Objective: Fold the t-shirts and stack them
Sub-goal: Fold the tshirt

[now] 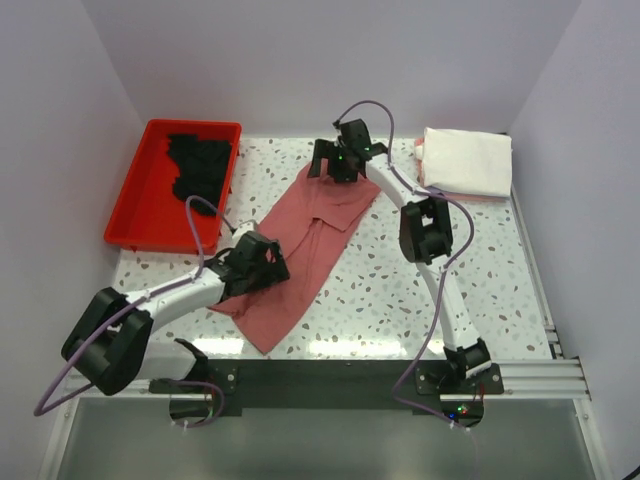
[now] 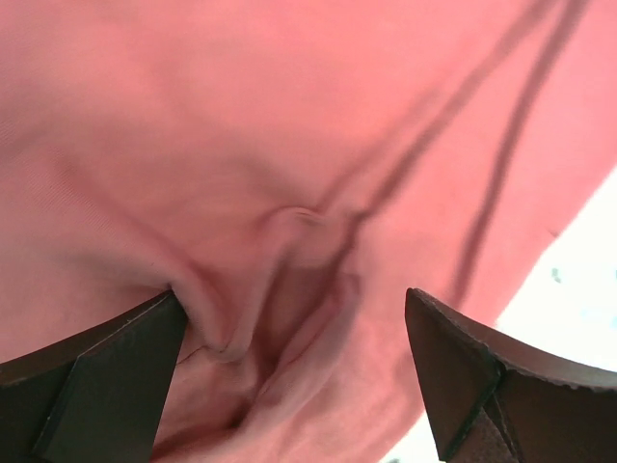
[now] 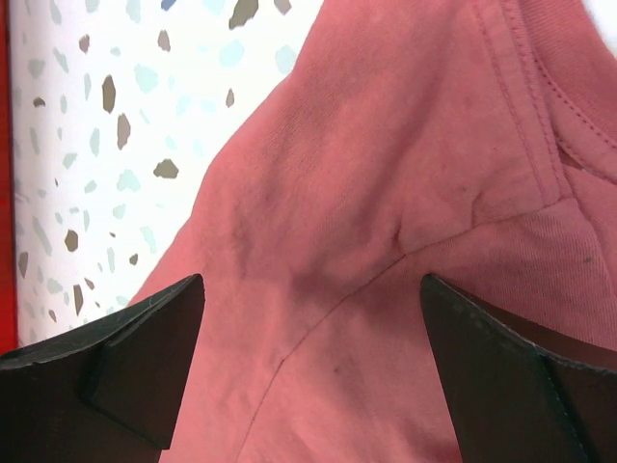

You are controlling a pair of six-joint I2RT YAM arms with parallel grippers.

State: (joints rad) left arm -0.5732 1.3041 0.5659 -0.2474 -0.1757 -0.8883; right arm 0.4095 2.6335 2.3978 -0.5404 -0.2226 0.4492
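Note:
The t-shirt lies at an angle on the tabletop, so I will slide it straighter under my left gripper. Then I will move back onto the near hem's tray-side corner (image 1: 219, 307) and close.
A dusty-rose t-shirt (image 1: 310, 240) lies spread in a long diagonal strip on the speckled table. My left gripper (image 1: 272, 262) is open, low over the shirt's lower left part; its wrist view shows rumpled rose cloth (image 2: 308, 241) between the spread fingers (image 2: 106, 376). My right gripper (image 1: 335, 170) is open over the shirt's far end; its wrist view shows mostly plain cloth with a seam line (image 3: 405, 231) between its fingers (image 3: 145, 357), and a stitched band at the upper right. A black t-shirt (image 1: 200, 162) lies crumpled in the red tray. A folded white t-shirt (image 1: 466, 160) sits on a pinkish one at the far right.
The red plastic tray (image 1: 140, 215) stands at the back left. White walls close in the left, back and right sides. A metal rail (image 1: 330, 375) runs along the near edge by the arm bases.

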